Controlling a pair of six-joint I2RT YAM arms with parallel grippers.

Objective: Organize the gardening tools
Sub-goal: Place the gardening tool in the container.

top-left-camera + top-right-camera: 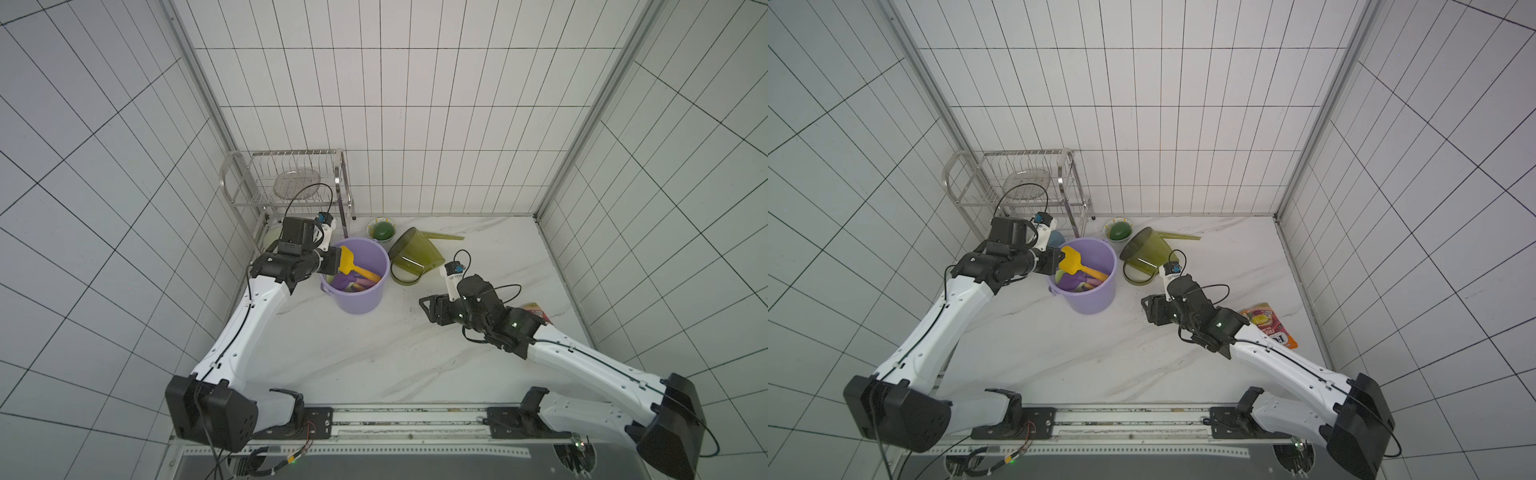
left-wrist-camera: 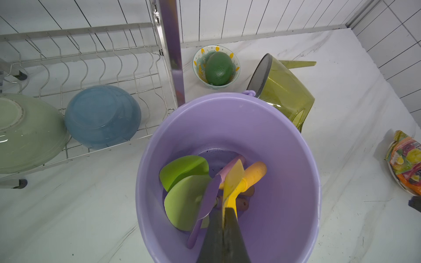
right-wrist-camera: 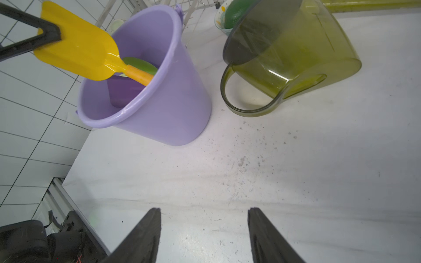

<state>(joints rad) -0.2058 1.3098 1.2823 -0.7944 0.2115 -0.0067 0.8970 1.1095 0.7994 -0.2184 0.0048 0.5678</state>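
The yellow scoop's blade is still above the bucket's rim, so my left gripper needs to move down toward the purple scoop (image 2: 211,193) inside the bucket and let go of the blade there.
My left gripper (image 2: 224,211) is shut on the blade of the yellow scoop (image 2: 232,180), held tilted over the purple bucket (image 2: 284,159) with its handle pointing down inside. In both top views the scoop (image 1: 347,259) (image 1: 1071,259) hangs at the bucket's left rim. A purple scoop (image 2: 211,193) and two green shovels (image 2: 182,168) (image 2: 184,202) lie in the bucket. The olive watering can (image 1: 415,253) (image 3: 296,52) lies on its side right of the bucket. My right gripper (image 3: 204,211) (image 1: 428,306) is open over bare tabletop, in front of the can.
A metal dish rack (image 1: 291,183) stands at the back left, with a blue bowl (image 2: 102,116) and a pale green bowl (image 2: 22,132) on its lower shelf. A small patterned bowl (image 2: 200,68) holding a green fruit sits behind the bucket. An orange snack packet (image 1: 1271,326) lies beside my right arm.
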